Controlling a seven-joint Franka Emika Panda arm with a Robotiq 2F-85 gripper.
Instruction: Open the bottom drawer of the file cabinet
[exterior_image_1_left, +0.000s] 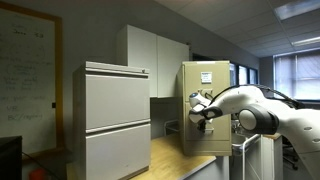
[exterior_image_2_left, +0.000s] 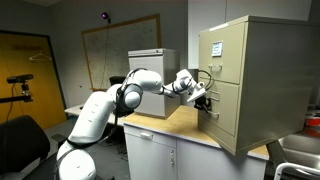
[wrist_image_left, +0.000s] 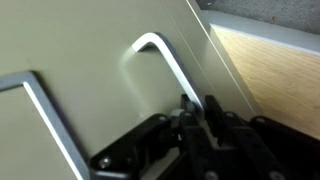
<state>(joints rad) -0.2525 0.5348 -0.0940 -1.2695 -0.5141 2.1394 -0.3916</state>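
Observation:
The bottom drawer (exterior_image_2_left: 228, 120) looks closed, so my gripper must next pull the bent silver handle back toward my base, away from the cabinet, before releasing.
The beige-tan file cabinet (exterior_image_1_left: 210, 85) (exterior_image_2_left: 270, 70) stands on a wood-topped counter and shows in both exterior views. Its bottom drawer (exterior_image_2_left: 228, 120) (exterior_image_1_left: 215, 138) looks closed or nearly so. In the wrist view the drawer front (wrist_image_left: 80, 40) fills the left and middle of the frame, with a bent silver handle (wrist_image_left: 160, 50) on it. My gripper (wrist_image_left: 198, 108) (exterior_image_2_left: 204, 99) (exterior_image_1_left: 201, 115) is at that handle. The two black fingers sit close on either side of the bar, shut on it. The handle's lower part is hidden behind the fingers.
A wider pale grey two-drawer cabinet (exterior_image_1_left: 115, 115) (exterior_image_2_left: 150, 65) stands farther along the wooden counter (exterior_image_2_left: 175, 125) (exterior_image_1_left: 175, 160). White wall cupboards (exterior_image_1_left: 150, 55) are behind. A whiteboard (exterior_image_2_left: 115, 50) hangs on the wall and a camera on a tripod (exterior_image_2_left: 20, 85) stands beside the robot.

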